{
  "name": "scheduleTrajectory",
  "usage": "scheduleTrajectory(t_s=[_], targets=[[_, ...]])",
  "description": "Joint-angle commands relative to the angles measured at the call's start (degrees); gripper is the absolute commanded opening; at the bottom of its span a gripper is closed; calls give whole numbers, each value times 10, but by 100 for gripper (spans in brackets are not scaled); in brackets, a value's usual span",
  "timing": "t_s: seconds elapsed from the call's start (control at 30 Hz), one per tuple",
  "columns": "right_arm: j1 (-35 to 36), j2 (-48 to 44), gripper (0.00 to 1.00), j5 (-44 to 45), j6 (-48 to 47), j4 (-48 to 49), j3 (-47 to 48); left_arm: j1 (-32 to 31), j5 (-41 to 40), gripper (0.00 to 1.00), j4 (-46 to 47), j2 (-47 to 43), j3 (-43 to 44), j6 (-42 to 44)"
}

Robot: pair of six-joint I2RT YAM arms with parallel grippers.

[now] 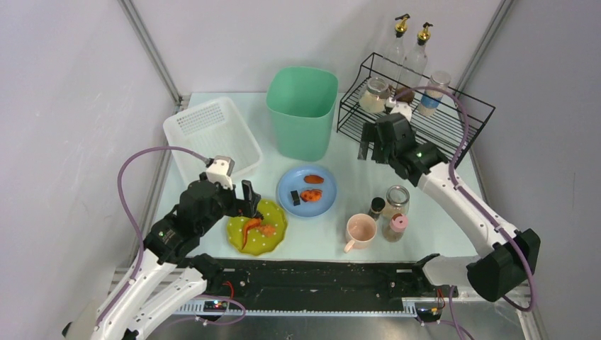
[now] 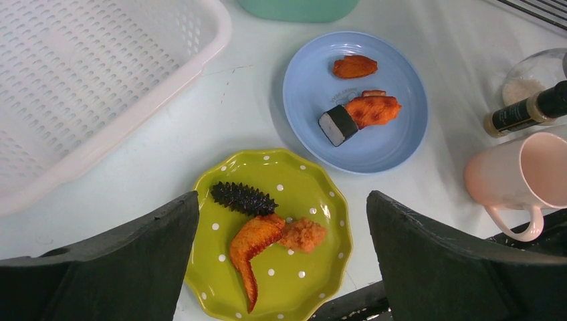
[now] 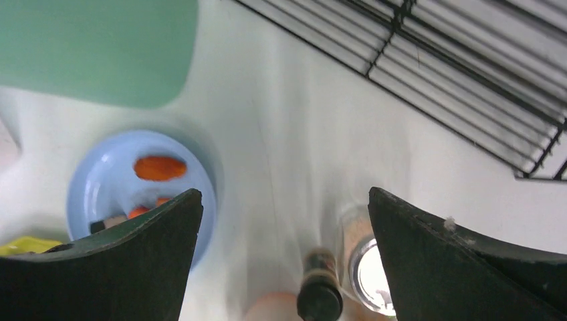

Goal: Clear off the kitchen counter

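Next, my right gripper needs to move down and back to straddle the jar's silver lid (image 1: 397, 194) (image 3: 374, 277), since the bottle crowds the glass.
The pale kitchen counter (image 1: 432, 223) carries a green dotted plate (image 1: 273, 244) with a chicken wing (image 2: 254, 244), a black spiky piece (image 2: 242, 198) and an orange lump. Beside it is a blue plate (image 1: 322, 202) with a black-wrapped roll and orange pieces. A pink mug (image 1: 360, 231), a dark-capped bottle (image 1: 376, 207), a silver-lidded jar (image 1: 397, 200) and a pink-lidded jar (image 1: 394, 227) cluster at the front right. My left gripper (image 1: 244, 202) hovers open above the green plate (image 2: 301, 294), holding nothing. Above the bottle (image 3: 319, 294) and jar (image 3: 368, 267), my right gripper (image 1: 373, 150) stands open and empty.
A mint green bin (image 1: 301, 110) stands at the back centre. A white perforated basket (image 1: 211, 138) sits to its left. At the back right a black wire rack (image 1: 453, 131) holds jars and oil bottles. A black rail (image 1: 319, 276) runs along the front edge.
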Motion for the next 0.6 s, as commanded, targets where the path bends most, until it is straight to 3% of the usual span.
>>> scheduleTrajectory(t_s=[0.0,0.3,0.4,0.57], targets=[[19,-63,97,59,49,-21,-33,3,-9,98,4,-5,-1,4],[20,-72,99,161,133,-162,-59,1,-9,98,5,-11,0,4],[-8,-65,99,144,149,-190,-74,1,-7,98,5,-11,0,3],[-54,-95,99,54,147,-151,-129,1,-3,99,5,-10,1,3]])
